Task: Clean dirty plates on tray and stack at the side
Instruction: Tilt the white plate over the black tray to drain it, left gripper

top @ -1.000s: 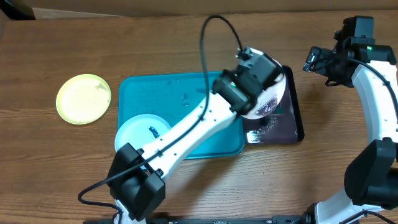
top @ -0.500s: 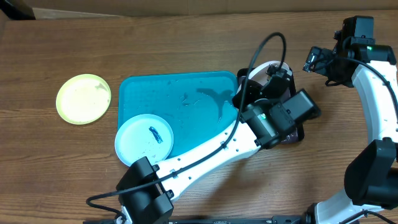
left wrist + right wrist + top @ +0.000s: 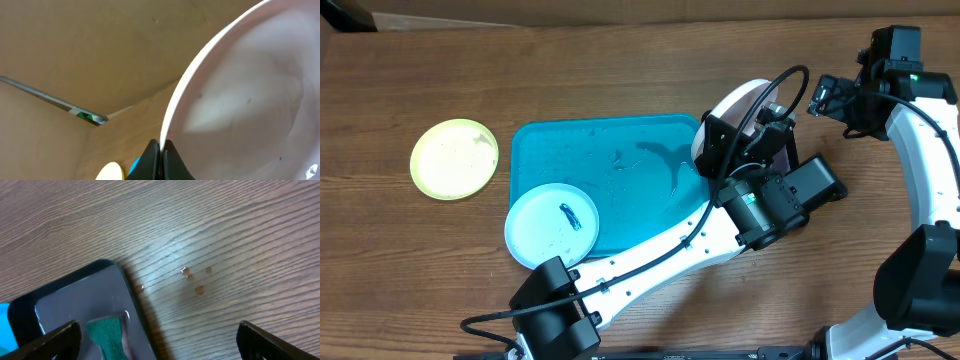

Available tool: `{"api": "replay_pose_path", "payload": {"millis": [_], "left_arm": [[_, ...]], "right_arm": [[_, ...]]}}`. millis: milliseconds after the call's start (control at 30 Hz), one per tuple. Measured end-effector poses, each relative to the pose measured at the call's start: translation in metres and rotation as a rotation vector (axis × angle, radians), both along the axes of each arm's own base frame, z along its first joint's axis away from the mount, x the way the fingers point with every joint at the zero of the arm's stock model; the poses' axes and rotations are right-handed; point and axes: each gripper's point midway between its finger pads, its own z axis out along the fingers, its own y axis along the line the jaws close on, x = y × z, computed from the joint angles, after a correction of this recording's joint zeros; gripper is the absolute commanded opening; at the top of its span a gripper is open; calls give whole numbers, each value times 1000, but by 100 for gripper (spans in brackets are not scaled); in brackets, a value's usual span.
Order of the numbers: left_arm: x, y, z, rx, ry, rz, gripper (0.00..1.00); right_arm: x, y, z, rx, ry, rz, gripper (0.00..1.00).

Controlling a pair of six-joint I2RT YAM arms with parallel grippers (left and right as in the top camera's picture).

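Note:
My left gripper swings to the left in the overhead view next. It then levels the plate and lowers it onto the yellow-green plate (image 3: 454, 158) (image 3: 111, 171), since that already lies beside the tray.
My left gripper (image 3: 160, 159) is shut on the rim of the white plate (image 3: 240, 100) and holds it tilted on edge; the plate shows in the overhead view (image 3: 735, 110) above the right end of the turquoise tray (image 3: 580, 170) and the black tray. The pale blue plate (image 3: 551, 226), with a dark smear, lies on the turquoise tray's front left corner. The yellow-green plate (image 3: 454, 158) lies on the table left of the tray. My right gripper (image 3: 157, 340) is open and empty, above the table at the far right (image 3: 835, 100).
A small black tray (image 3: 75, 305) with a green sponge (image 3: 107, 332) in it sits right of the turquoise tray, mostly hidden by my left arm in the overhead view. Small drops of water (image 3: 192, 277) lie on the wood near it.
My left arm has swung right and turned the white plate from lying low over the black tray to standing up on edge. The right arm has not moved.

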Motion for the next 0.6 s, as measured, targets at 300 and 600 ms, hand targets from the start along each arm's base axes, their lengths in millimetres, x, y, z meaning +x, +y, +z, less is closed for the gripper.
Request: {"api": "replay_pose_path", "payload": {"millis": [300, 600], "left_arm": [[0, 0, 1, -2, -8, 3, 4], [1, 0, 2, -6, -10, 3, 4]], "right_arm": [[0, 0, 0, 0, 1, 0, 100], [0, 0, 0, 0, 0, 0, 100]]}}
